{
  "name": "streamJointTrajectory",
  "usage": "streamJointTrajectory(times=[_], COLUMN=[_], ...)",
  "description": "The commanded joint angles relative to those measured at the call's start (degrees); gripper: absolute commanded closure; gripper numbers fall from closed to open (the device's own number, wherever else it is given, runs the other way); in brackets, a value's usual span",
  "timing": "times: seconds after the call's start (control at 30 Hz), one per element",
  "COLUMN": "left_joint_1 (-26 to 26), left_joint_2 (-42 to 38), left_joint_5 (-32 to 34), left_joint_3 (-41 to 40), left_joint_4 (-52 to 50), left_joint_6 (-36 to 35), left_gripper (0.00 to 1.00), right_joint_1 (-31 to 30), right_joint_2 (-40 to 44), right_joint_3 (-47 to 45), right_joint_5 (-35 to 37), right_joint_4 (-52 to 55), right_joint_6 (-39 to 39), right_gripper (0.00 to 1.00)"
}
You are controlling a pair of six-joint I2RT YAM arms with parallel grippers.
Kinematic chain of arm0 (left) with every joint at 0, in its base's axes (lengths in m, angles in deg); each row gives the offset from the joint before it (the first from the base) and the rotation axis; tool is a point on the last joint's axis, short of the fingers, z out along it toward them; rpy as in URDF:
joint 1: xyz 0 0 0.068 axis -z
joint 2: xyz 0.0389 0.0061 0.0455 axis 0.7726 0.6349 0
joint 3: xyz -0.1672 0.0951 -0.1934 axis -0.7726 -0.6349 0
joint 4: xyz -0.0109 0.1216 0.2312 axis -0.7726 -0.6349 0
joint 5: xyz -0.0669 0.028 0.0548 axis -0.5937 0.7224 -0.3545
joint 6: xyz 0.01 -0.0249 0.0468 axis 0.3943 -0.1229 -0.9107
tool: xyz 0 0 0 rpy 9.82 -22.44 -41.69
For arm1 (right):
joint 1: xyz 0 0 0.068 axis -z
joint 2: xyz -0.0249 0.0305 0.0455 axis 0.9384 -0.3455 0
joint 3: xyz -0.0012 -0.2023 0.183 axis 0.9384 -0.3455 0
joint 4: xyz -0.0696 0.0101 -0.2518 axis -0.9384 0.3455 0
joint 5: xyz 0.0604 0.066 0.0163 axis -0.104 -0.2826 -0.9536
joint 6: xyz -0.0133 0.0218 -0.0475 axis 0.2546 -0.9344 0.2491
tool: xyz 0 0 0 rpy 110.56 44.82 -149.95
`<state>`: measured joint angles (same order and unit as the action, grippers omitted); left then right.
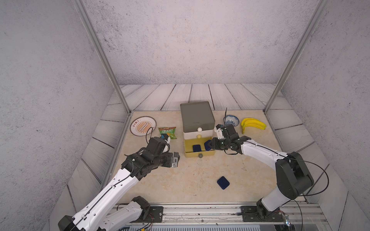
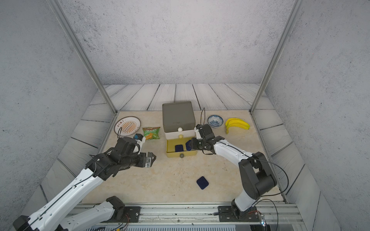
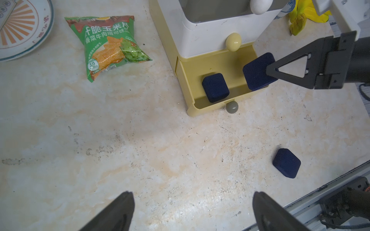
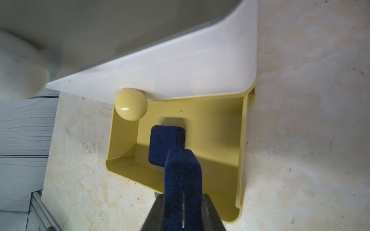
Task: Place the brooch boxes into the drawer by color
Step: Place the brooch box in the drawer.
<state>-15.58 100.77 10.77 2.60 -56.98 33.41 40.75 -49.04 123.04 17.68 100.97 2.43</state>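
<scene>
The bare bottom of the yellow drawer beside the first navy box is free below my right gripper. It will go down there next and release the second navy box.
The drawer chest (image 1: 197, 117) has its grey and white drawers closed and its yellow bottom drawer (image 1: 191, 154) pulled open. One navy brooch box (image 1: 197, 148) lies flat inside it. My right gripper (image 4: 182, 200) is shut on a second navy brooch box (image 4: 182, 176), held on edge just above the drawer's right side (image 3: 258, 71). A third navy brooch box (image 1: 223, 182) lies on the table nearer the front. My left gripper (image 3: 193, 210) hovers open and empty over bare table, left of the drawer (image 1: 176, 159). No red or black boxes are in view.
A green snack packet (image 1: 167, 132) and a patterned plate (image 1: 142, 126) lie left of the chest. A blue-and-white bowl (image 1: 231, 120) and a bunch of bananas (image 1: 252, 124) sit to its right. A metal rail (image 1: 200, 212) runs along the table's front edge.
</scene>
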Motion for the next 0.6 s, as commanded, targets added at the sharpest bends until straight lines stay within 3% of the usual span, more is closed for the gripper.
streamJointTrajectory(times=[0.0, 0.57], left_joint_1=[-0.4, -0.4], left_joint_2=[-0.9, -1.5], left_joint_5=[-0.5, 0.9], left_joint_3=[-1.2, -1.4], left_joint_4=[-0.1, -1.2], left_joint_6=[0.7, 0.6], left_gripper=[0.02, 0.02], right_joint_1=[0.3, 0.2], right_joint_2=[-1.8, -11.1], right_joint_3=[2.3, 4.0], right_joint_5=[0.9, -1.3], right_joint_4=[-3.7, -9.1], right_joint_6=[0.9, 0.1], right_gripper=[0.94, 0.95])
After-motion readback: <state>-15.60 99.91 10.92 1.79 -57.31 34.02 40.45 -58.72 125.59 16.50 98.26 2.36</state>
